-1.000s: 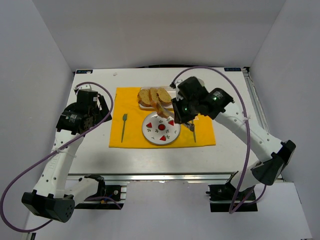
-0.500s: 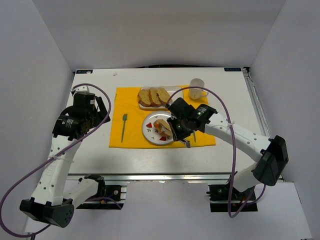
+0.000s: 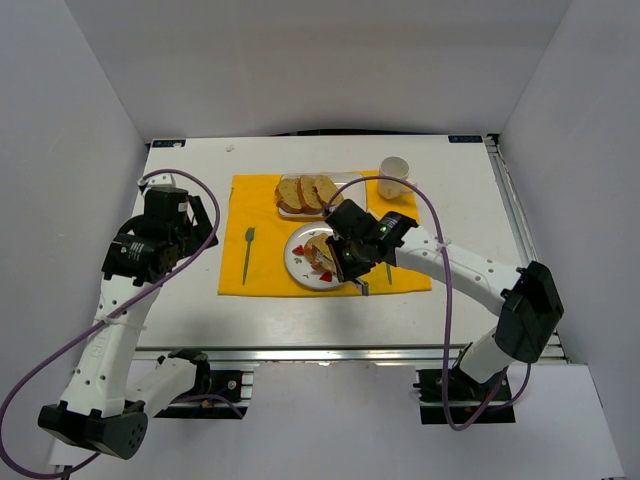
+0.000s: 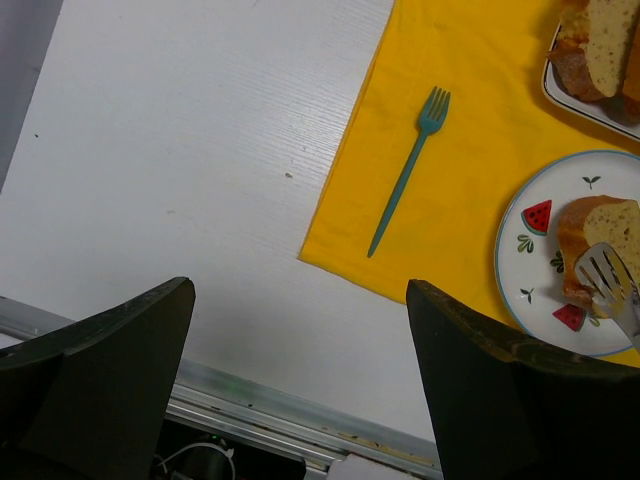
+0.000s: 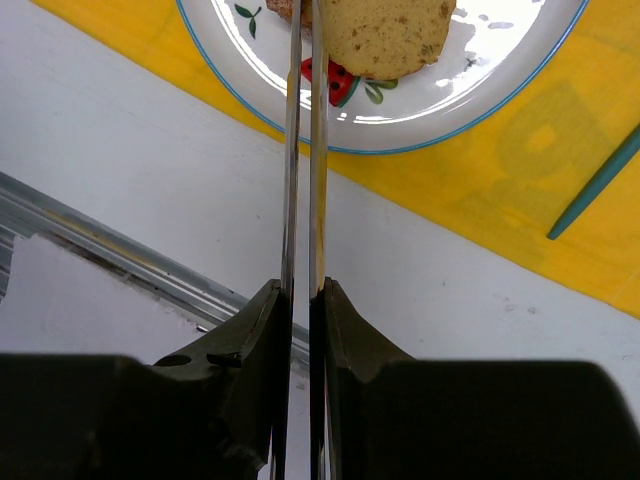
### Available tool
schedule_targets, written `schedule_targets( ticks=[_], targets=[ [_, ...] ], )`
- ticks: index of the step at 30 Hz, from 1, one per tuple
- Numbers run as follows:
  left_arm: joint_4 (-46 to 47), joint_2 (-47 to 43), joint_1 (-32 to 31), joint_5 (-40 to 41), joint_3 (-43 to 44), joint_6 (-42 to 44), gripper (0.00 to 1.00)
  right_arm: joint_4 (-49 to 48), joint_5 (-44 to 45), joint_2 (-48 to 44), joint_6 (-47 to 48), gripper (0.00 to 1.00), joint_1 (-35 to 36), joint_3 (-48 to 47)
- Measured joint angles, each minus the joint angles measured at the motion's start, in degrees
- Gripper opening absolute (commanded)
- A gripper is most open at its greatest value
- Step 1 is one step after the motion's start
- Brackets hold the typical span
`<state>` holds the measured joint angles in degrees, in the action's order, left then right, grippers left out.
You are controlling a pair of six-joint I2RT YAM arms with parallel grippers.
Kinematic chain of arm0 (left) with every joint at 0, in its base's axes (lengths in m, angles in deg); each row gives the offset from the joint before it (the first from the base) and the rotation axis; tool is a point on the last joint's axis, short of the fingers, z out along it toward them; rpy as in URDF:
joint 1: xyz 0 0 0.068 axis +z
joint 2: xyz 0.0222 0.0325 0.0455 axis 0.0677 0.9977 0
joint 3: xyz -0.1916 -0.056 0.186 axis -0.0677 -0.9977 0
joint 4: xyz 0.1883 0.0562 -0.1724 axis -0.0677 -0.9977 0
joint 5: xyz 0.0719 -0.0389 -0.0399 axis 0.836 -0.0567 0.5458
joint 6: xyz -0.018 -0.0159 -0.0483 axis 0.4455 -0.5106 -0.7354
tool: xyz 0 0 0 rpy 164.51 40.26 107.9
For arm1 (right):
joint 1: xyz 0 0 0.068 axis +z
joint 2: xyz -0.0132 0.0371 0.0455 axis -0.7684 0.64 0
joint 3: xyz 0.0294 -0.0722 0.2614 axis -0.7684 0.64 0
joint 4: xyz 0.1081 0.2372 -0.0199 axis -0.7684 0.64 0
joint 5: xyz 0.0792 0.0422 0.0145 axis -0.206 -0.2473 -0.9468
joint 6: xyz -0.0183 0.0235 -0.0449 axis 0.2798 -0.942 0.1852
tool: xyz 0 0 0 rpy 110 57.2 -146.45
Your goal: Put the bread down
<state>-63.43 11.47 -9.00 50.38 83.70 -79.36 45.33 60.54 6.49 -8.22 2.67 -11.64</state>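
The metal tongs spread next as my right gripper stays by the plate [image 3: 319, 256] and opens, since the bread already sits there.
The bread [image 3: 320, 250] is on the round watermelon-print plate [image 3: 303, 270] on the yellow mat. My right gripper [image 3: 350, 262] is shut on metal tongs [image 5: 303, 180], whose tips are still at the slice [image 5: 385, 25] over the plate [image 5: 500, 80]. I cannot tell whether the tongs still pinch it. My left gripper [image 3: 198, 222] is open and empty over the bare table left of the mat. Its view shows the bread [image 4: 600, 235], a tong tip [image 4: 610, 280] and the plate [image 4: 535, 290]; the gripper [image 4: 300, 400] is about midway between the table's front and back edges.
A white tray [image 3: 350, 180] with three like slices [image 3: 305, 192] stands behind the plate. A teal fork [image 3: 247, 250] lies on the mat's left part [image 4: 408, 170]. Another teal utensil [image 3: 388, 268] lies right of the plate. A cup [image 3: 393, 170] stands at the back right.
My right arm has brought the slice from beside the tray down and forward onto the plate. My left arm has shifted slightly.
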Motion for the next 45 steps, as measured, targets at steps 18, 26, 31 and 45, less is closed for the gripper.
schedule_targets(
  ticks=[18,26,31,45],
  targets=[
    [0.02,0.0,0.0,0.37,0.0,0.04,0.98,0.57,-1.18,0.2,-1.49,0.29,0.02,-1.36],
    [0.09,0.0,0.0,0.37,-0.28,0.07,0.98,0.85,-1.79,-0.92,-2.05,0.39,0.02,-3.26],
    [0.09,0.15,0.0,0.35,-0.7,0.07,0.98,0.96,-1.95,-0.94,-2.32,0.4,0.02,-3.61],
    [0.09,0.17,0.0,0.37,-0.72,0.22,0.98,1.2,-2.84,-0.92,-2.54,0.48,0.13,-3.74]
  ],
)
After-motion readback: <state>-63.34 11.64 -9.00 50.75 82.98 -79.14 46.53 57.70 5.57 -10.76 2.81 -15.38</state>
